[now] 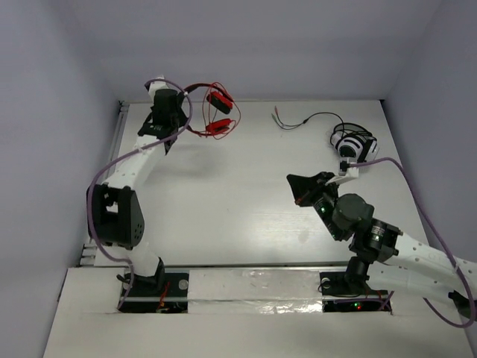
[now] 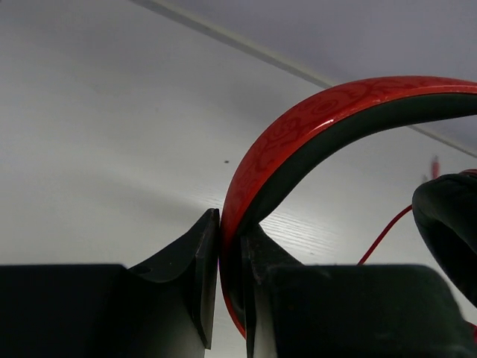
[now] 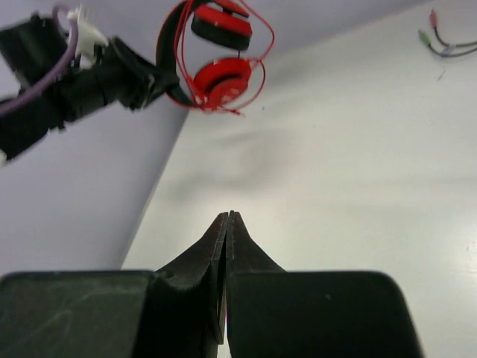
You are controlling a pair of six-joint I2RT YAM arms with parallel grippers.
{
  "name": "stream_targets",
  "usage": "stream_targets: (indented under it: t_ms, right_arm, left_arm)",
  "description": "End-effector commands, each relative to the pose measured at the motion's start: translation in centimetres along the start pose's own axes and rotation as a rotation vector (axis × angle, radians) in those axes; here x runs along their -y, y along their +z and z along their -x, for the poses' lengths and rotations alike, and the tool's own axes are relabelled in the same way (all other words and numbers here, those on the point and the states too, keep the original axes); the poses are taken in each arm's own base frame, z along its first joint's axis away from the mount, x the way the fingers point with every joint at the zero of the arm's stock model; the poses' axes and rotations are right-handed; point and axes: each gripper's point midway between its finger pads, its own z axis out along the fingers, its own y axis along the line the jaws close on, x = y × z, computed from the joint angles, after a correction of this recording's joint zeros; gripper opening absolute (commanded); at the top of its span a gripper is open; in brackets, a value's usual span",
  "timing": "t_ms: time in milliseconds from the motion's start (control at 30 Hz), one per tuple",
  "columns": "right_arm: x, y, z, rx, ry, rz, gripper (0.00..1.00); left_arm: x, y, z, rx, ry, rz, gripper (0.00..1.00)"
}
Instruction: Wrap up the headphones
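Note:
The hanging headphones will come down with my left gripper onto bare tabletop near the back wall [image 2: 328,201], since that spot is below the gripper. My left gripper will then open its fingers to release the headband [image 2: 313,119].
The red headphones [image 1: 216,112] hang in the air at the far left of the table, held by the headband. My left gripper [image 1: 182,115] is shut on the red-and-black headband [image 2: 313,119]; both fingers [image 2: 201,253] press against the band. A black ear pad [image 2: 447,224] and the thin red cable [image 2: 384,235] show at the right of the left wrist view. In the right wrist view the red ear cups [image 3: 220,74] hang with the cable looped loosely around them. My right gripper [image 3: 227,216] is shut and empty over the middle of the table [image 1: 299,188], well apart from the headphones.
White-and-black headphones [image 1: 354,145] lie at the far right, their black cable [image 1: 313,119] trailing left towards coloured plug ends [image 3: 440,41]. The grey walls close off the back and both sides. The table's left edge [image 1: 119,134] runs just beside the left arm.

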Motion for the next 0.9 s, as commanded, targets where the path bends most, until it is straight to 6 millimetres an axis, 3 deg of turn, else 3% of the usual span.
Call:
stream_targets:
  t_ms: [0,167,300,400,567,700,867]
  right_arm:
    - [0.3,-0.4,-1.5,-0.058,-0.013,0.013,0.01]
    - [0.5,-0.3,-3.0,-0.099,-0.028,0.022,0.02]
    - [0.6,0.0,-3.8,-0.124,-0.045,0.014,0.02]
    - [0.7,0.1,-4.2,-0.131,-0.052,0.009,0.02]
    - [0.5,0.6,-4.4,-0.127,-0.063,0.000,0.03]
    - [0.1,0.9,-4.2,-0.127,-0.066,0.005,0.04]
    - [-0.4,0.9,-3.6,-0.120,-0.068,0.009,0.09]
  left_arm:
    - [0.0,2.2,4.1,0.080,-0.027,-0.016,0.00]
    - [-3.1,6.6,3.4,0.046,-0.006,0.066,0.00]
    - [-5.6,10.9,0.5,-0.028,-0.018,0.136,0.00]
    - [-7.9,12.5,-1.5,-0.066,-0.032,0.194,0.00]
    - [-10.5,13.2,-4.1,-0.113,-0.017,0.273,0.02]
    - [-12.4,13.2,-5.5,-0.146,-0.016,0.310,0.23]
    - [-12.4,11.6,-3.8,-0.105,-0.020,0.294,0.58]
